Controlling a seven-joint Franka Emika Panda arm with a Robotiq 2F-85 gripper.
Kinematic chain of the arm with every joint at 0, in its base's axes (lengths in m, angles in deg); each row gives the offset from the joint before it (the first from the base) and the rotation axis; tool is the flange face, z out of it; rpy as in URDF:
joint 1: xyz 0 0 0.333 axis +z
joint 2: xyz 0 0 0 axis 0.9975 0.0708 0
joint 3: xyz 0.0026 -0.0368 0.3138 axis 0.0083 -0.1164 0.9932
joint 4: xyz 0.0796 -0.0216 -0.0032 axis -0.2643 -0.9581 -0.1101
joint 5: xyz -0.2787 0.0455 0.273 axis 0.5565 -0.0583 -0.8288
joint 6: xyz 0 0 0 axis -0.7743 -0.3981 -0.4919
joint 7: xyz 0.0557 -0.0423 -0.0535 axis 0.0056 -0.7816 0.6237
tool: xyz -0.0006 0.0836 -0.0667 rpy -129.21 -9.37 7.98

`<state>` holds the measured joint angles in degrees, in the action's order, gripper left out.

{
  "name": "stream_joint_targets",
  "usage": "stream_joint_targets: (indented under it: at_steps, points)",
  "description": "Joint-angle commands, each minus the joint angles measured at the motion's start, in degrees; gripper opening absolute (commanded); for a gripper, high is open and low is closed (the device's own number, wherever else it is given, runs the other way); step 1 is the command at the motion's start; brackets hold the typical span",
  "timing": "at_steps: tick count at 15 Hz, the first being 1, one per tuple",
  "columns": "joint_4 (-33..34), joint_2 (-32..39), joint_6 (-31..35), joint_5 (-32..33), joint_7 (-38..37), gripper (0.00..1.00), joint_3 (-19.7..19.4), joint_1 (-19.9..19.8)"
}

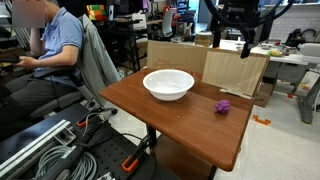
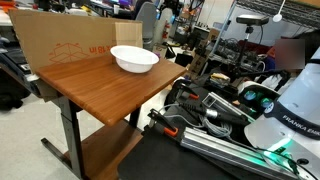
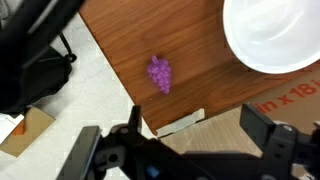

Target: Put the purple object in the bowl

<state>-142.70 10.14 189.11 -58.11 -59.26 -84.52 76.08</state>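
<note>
My gripper has its fingers spread and will come down onto the purple object before it closes them around the object's lumpy body.
The purple object [image 1: 223, 106] is a small lumpy item lying on the wooden table [image 1: 180, 120], near its edge and to the right of the bowl. In the wrist view the purple object [image 3: 160, 74] lies close to the table's corner. The white bowl [image 1: 168, 84] stands empty mid-table and also shows in an exterior view [image 2: 133, 59] and in the wrist view [image 3: 270, 35]. My gripper [image 1: 232, 45] hangs high above the table's back edge, over the cardboard, open and empty. Its fingers [image 3: 185, 140] are spread wide in the wrist view.
A cardboard sheet [image 1: 235, 68] stands along the table's back edge and also shows in an exterior view [image 2: 60, 40]. A seated person [image 1: 55, 45] is beside the table. Cables and metal rails [image 1: 50, 150] lie on the black platform beside the table. A black bag [image 3: 35, 70] sits below the table corner.
</note>
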Motion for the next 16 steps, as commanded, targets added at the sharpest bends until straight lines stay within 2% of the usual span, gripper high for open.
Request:
stream_joint_targets:
  at_steps: [1,8,16]
  points:
    - [9.84,9.31,0.18,0.55,-2.45,1.0,1.75,-1.93]
    - [18.04,20.58,-0.65,2.69,-5.25,1.0,2.75,-1.76]
    - [20.53,27.61,0.41,7.02,-9.51,1.0,1.78,-0.82]
